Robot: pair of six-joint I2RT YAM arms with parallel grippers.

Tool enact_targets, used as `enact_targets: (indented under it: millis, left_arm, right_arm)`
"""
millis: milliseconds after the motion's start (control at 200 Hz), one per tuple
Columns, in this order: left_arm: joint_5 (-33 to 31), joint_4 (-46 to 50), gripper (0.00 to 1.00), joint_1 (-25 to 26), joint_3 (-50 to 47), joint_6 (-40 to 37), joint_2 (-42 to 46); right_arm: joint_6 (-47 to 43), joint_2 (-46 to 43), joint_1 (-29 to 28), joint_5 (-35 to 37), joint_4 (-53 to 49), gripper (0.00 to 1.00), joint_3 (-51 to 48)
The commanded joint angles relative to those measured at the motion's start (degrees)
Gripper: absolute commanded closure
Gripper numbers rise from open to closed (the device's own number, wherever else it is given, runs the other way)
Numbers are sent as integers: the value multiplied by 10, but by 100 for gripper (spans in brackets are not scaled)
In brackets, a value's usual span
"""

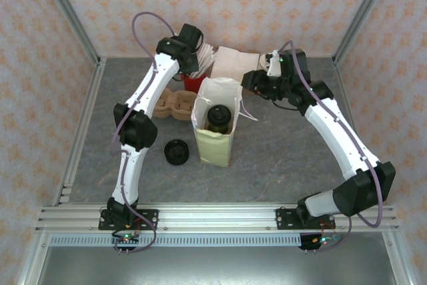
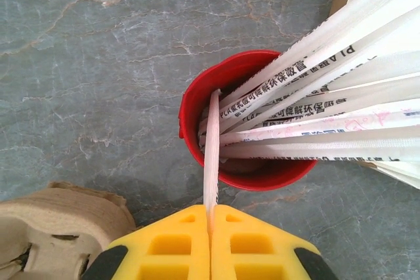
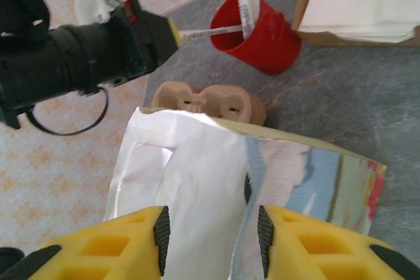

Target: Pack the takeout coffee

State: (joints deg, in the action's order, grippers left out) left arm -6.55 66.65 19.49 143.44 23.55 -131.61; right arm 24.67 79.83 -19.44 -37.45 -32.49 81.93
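Observation:
The robot will next lift the paper-wrapped straw in its left gripper up clear of the red cup and back over the bag's opening (image 1: 217,106), then let it go, since the coffee is standing inside.
The takeout coffee (image 1: 219,117), black-lidded with dark sides, stands inside the open paper bag (image 1: 215,125) at mid-table. My left gripper (image 2: 211,218) is shut on a paper-wrapped straw (image 2: 212,155) that sticks out of a red cup (image 2: 197,129) full of wrapped straws. In the top view this left gripper (image 1: 194,70) hangs over the red cup (image 1: 193,83) behind the bag. My right gripper (image 3: 211,234) is open, and the bag's white upper wall (image 3: 190,175) lies between its fingers (image 3: 161,231). From above, the right gripper (image 1: 252,85) sits at the bag's far right corner.
A low black round item (image 1: 177,151) lies left of the bag. A brown pulp cup carrier (image 1: 175,106) sits between the bag and the left arm. A napkin box (image 1: 230,61) stands at the back. The bag's string handle (image 1: 245,110) hangs off to the right.

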Motion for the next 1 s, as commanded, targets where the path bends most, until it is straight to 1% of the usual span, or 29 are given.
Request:
enact_targets:
  millis: [0, 140, 295, 360, 390, 515, 646, 761, 856, 996]
  left_arm:
    - [-4, 47, 98, 0, 44, -16, 65]
    - [10, 83, 98, 7, 54, -15, 117]
    - [20, 109, 98, 31, 53, -14, 194]
    - [30, 121, 98, 48, 53, -15, 218]
    - [35, 124, 98, 58, 53, -16, 243]
    - [62, 132, 98, 108, 51, -26, 293]
    - [85, 111, 98, 164, 34, -36, 344]
    - [109, 107, 98, 209, 13, -46, 376]
    - [122, 128, 98, 254, -10, -60, 393]
    - [141, 187, 99, 280, -63, -75, 415]
  right_arm:
    - [-24, -35, 10, 32, -22, 58, 26]
    - [-31, -47, 20, 82, -31, 58, 40]
    - [-43, -37, 24, 145, -48, 57, 71]
    - [-43, -28, 26, 163, -49, 57, 85]
    - [-43, -23, 27, 169, -48, 57, 90]
    - [-39, -1, 30, 197, -46, 57, 116]
    - [-34, 34, 32, 211, -53, 57, 154]
    - [-25, 80, 32, 210, -87, 58, 209]
    - [-10, 126, 32, 200, -122, 59, 260]
    - [9, 190, 32, 188, -155, 59, 335]
